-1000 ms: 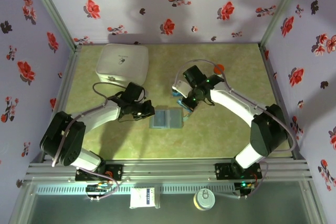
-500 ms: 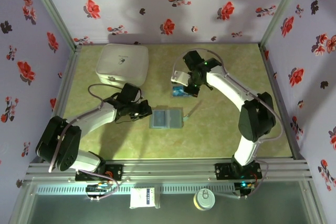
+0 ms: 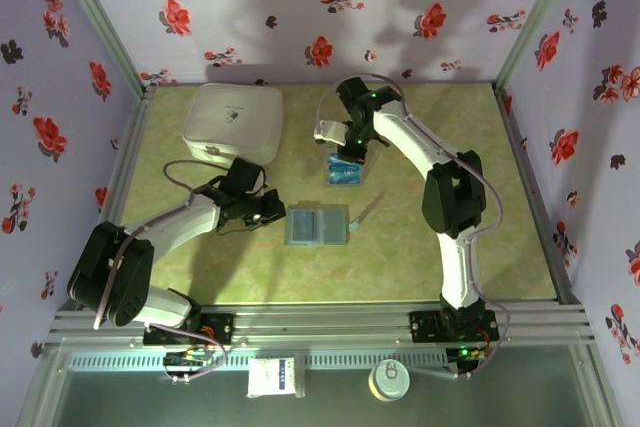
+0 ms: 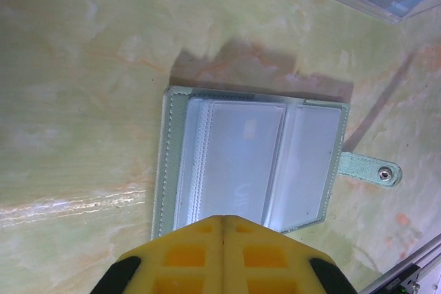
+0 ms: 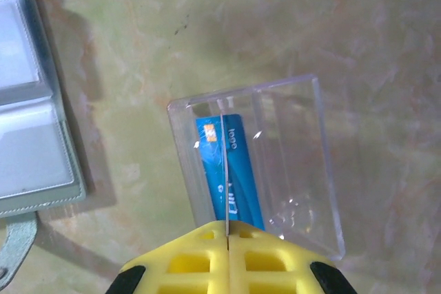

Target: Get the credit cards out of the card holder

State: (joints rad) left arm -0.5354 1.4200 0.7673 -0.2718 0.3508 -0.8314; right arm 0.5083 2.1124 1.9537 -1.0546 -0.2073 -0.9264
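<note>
The clear box lies open below my right gripper. Next I will move this gripper down toward the blue card in the clear box and release the credit card.
The card holder lies open and flat on the green table, its clear sleeves facing up and its snap tab sticking out. My left gripper is shut with nothing in it, its tip over the holder's near edge. Behind the holder, my right gripper is shut on a credit card seen edge-on as a thin line. It hangs over a clear plastic box in which a blue credit card lies.
A white rounded-square box stands at the back left. The clear box has free room to the right of the blue card. The holder's corner shows left of it. Flowered walls enclose the table on three sides.
My right gripper has swung from beside the holder toward the back and left, carrying the card over the clear box. The left gripper has barely moved.
</note>
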